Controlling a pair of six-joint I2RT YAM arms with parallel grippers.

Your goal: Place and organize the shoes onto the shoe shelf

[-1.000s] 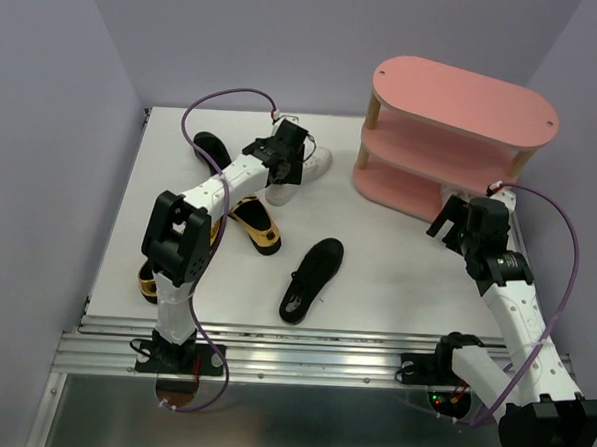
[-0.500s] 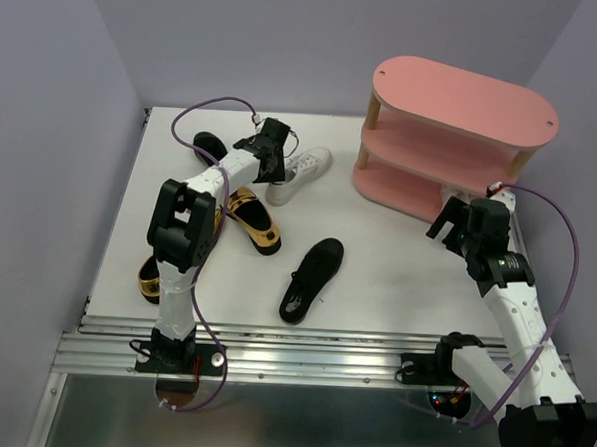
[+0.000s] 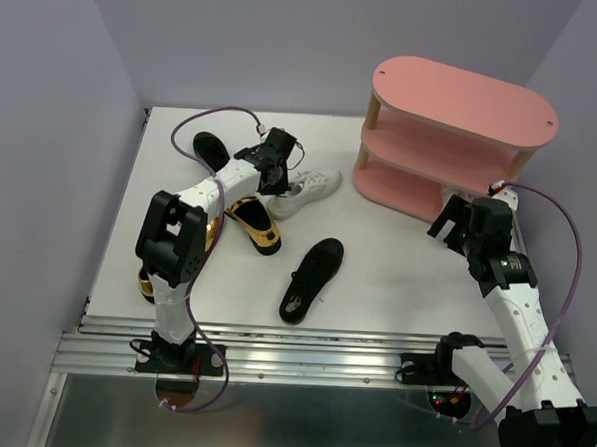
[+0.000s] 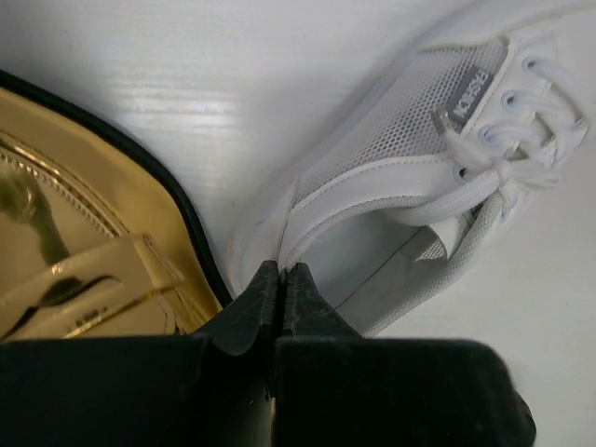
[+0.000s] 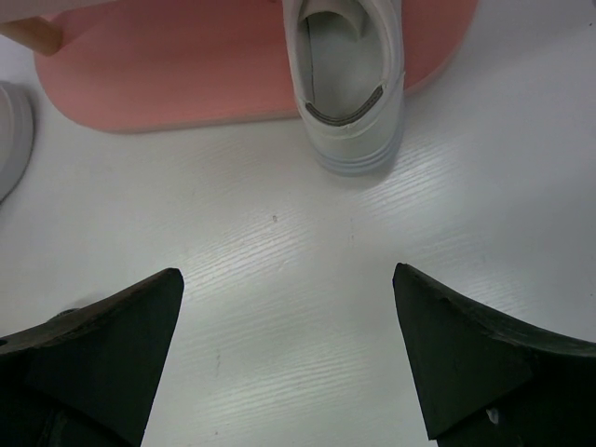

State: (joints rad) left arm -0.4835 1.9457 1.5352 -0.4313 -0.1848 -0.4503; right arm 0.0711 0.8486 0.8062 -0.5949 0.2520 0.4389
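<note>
To the right of my left gripper in the top view lies the bottom board's empty end (image 3: 392, 189), so I should carry the sneaker onto it and release.
My left gripper (image 3: 279, 180) (image 4: 282, 270) is shut on the rim of a white lace-up sneaker (image 3: 310, 187) (image 4: 400, 140), which lies on the table left of the pink shoe shelf (image 3: 456, 92). A gold loafer (image 3: 255, 223) (image 4: 74, 233) lies right beside that grip. Another gold loafer (image 3: 147, 282) sits by the left arm's base. One black slip-on (image 3: 313, 276) lies mid-table, another (image 3: 209, 149) at the back left. My right gripper (image 3: 451, 217) (image 5: 289, 279) stands open and empty before the shelf's bottom board (image 5: 186, 74), where a second white sneaker (image 5: 346, 84) rests with its heel sticking out.
The purple side walls close in the table left and right. The left arm's purple cable (image 3: 209, 119) loops above the back-left black shoe. The metal rail (image 3: 301, 359) runs along the near edge.
The left gripper has closed onto the white sneaker's rim, and the sneaker has swung a little right and nearer. The right arm has not moved.
</note>
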